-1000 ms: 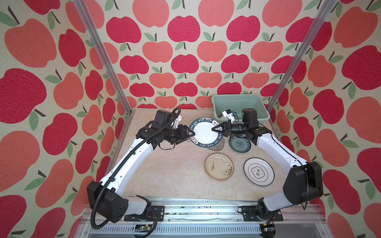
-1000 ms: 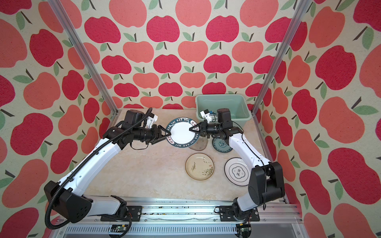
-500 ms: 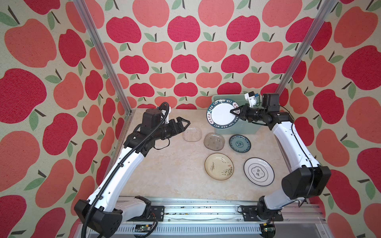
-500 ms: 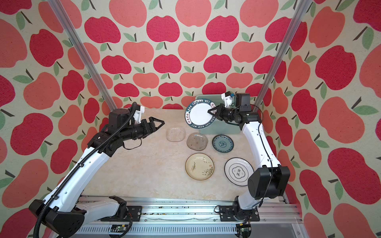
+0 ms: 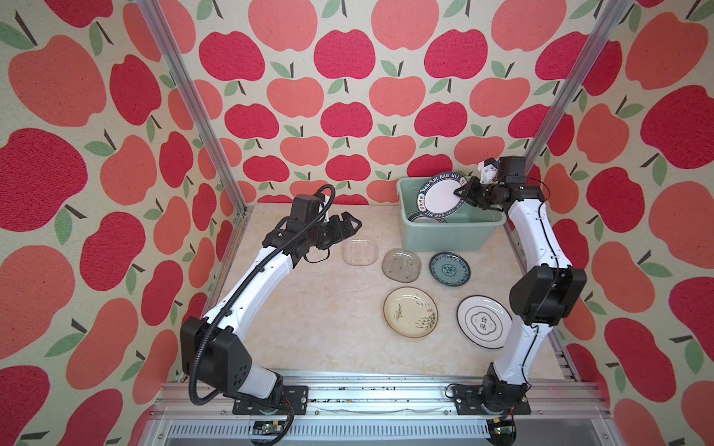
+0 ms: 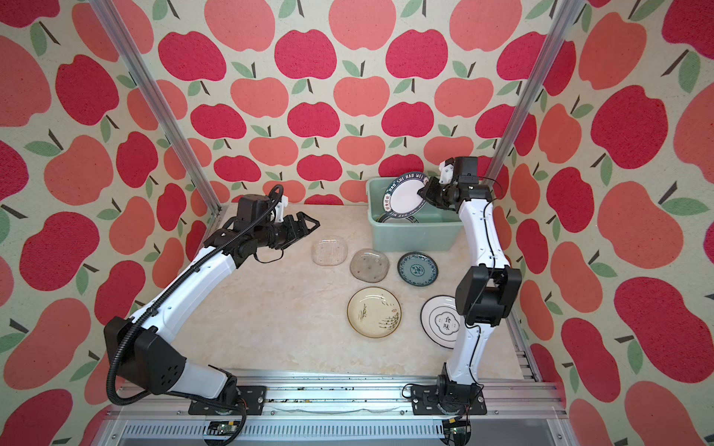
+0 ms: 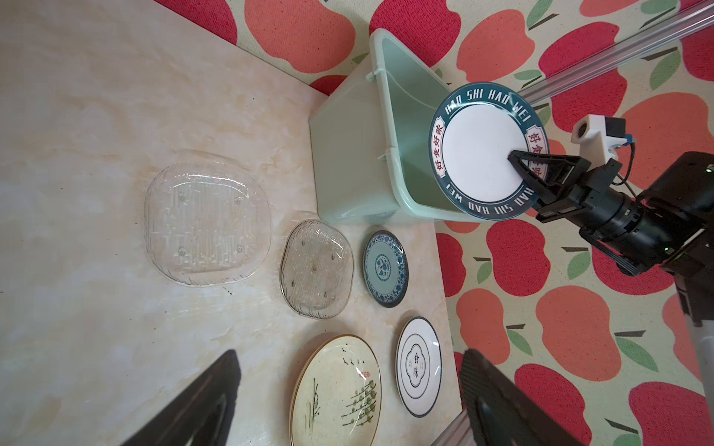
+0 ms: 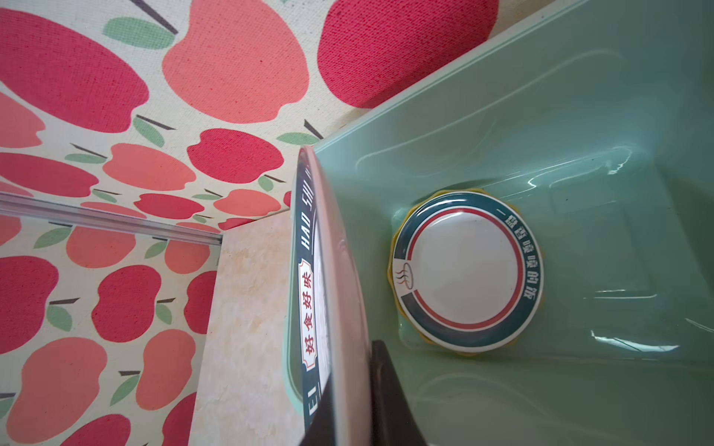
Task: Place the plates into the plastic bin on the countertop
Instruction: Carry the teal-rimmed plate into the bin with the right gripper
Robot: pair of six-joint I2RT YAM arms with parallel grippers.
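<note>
The lettered plate is below in the bin, so my right gripper should next lower the tilted white plate onto it and let go of the white plate's rim.
My right gripper is shut on the rim of a white plate with a dark lettered rim. It holds the plate tilted on edge over the mint plastic bin. Another lettered plate lies in the bin on a yellow one. My left gripper hangs open and empty above the countertop, left of two clear glass plates. A teal plate, a cream plate and a white plate also lie there.
The bin stands in the back right corner against the apple-print wall. Aluminium posts rise at both back corners. The right arm's elbow hangs over the edge of the white plate. A rail runs along the front.
The left gripper let go of the lettered plate, opened wide and drew back to the left. The right gripper carried that plate from mid-table up and back over the bin.
</note>
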